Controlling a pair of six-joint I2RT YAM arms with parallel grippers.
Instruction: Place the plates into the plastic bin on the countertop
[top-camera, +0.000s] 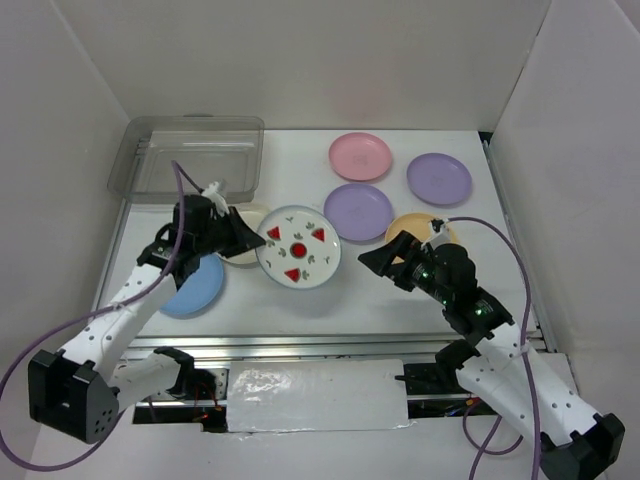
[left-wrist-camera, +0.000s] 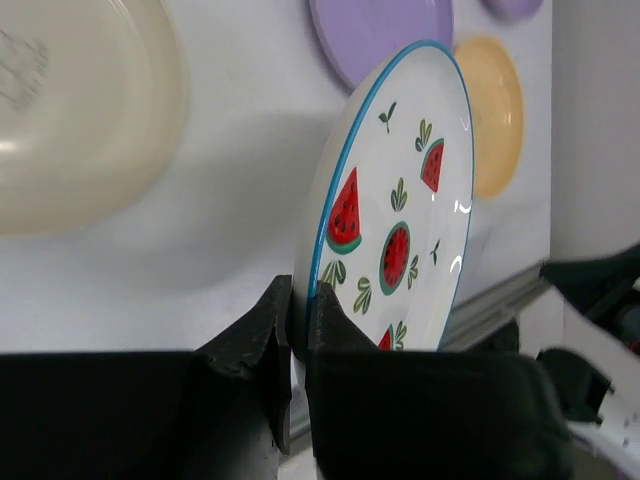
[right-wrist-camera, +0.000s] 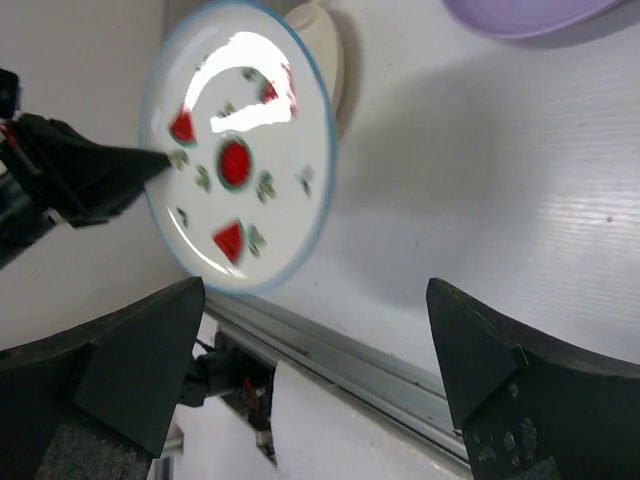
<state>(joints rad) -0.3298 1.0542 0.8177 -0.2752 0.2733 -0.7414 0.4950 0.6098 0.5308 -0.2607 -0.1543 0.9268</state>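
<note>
My left gripper is about to swing outward and to the left in the top view, over the bin, and then go down inside, because the bottom of the clear plastic bin is empty.
My left gripper is shut on the left rim of the white watermelon-print plate and holds it lifted above the countertop. In the left wrist view the jaws pinch its blue edge, and the plate stands edge-on. My right gripper is open and empty, to the right of that plate. The clear plastic bin stands at the back left. On the countertop lie a pink plate, two purple plates, an orange-yellow plate, a cream plate and a light blue plate.
White walls close in the left, back and right sides. A metal rail runs along the front edge. The cream plate lies partly under my left gripper. The orange-yellow plate is partly hidden behind my right arm.
</note>
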